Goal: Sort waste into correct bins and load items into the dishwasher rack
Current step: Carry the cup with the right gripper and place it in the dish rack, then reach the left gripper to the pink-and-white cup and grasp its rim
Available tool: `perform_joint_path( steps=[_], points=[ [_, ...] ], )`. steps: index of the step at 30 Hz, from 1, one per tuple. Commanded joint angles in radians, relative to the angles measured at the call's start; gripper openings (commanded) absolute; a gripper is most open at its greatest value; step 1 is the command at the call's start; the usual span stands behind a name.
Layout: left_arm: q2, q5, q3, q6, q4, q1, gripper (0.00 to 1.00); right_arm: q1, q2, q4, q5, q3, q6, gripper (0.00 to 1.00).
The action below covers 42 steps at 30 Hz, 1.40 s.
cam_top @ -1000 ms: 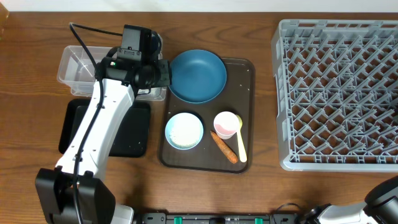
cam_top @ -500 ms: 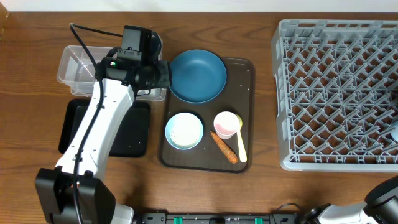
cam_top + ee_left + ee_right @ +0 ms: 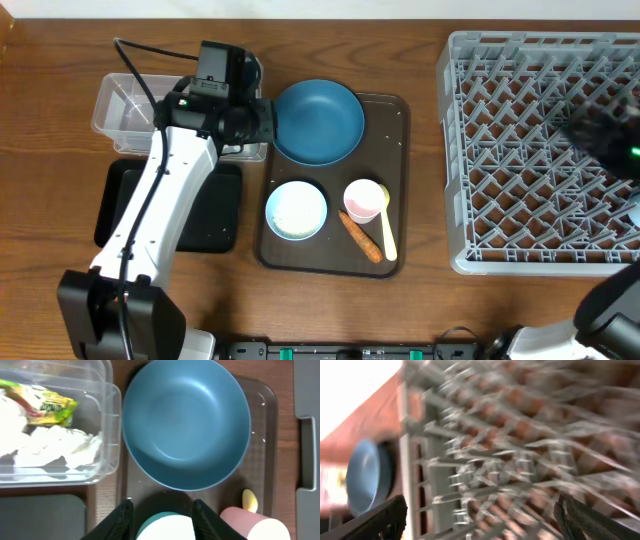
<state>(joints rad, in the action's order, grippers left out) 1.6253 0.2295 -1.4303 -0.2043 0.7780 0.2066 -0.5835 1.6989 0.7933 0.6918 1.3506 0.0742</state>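
I need to lower my left gripper back and across to the pink cup next, onto its rim on the bowls' side, since the spoon is opposite.
My left gripper hangs open and empty between the clear tub and the dark blue bowl. In the left wrist view its fingertips stand on either side of the small white bowl. White wrappers and a yellow-green wrapper lie in the tub. The white bowl holds rice. The pink cup, pale yellow spoon and carrot piece lie beside it. My right gripper is a dark blur above the grey rack, open and empty.
The bowls, cup, spoon and carrot sit on a dark brown serving tray. The black tray lies below the tub, partly under my left arm. A light blue cup shows at the rack's right edge. The right wrist view is motion-blurred.
My right arm has swung into view over the right part of the rack. My left arm and the objects on the tray have not moved.
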Motion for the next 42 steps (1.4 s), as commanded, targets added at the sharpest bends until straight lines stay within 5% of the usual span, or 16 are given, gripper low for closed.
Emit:
perform_joint_path(
  steps=[1, 16, 42],
  points=[
    [0.011, 0.005, 0.009, 0.013, 0.006, 0.040, 0.41, 0.127, -0.002, 0.006, 0.030, 0.021, 0.116, 0.94],
    [0.122, 0.006, 0.035, 0.013, 0.037, 0.275, 0.41, 0.545, -0.002, 0.000, -0.248, 0.021, 0.113, 0.99],
    [0.248, 0.065, 0.035, 0.012, 0.038, 0.389, 0.41, 0.571, -0.002, -0.017, -0.299, 0.021, 0.080, 0.99]
  ],
)
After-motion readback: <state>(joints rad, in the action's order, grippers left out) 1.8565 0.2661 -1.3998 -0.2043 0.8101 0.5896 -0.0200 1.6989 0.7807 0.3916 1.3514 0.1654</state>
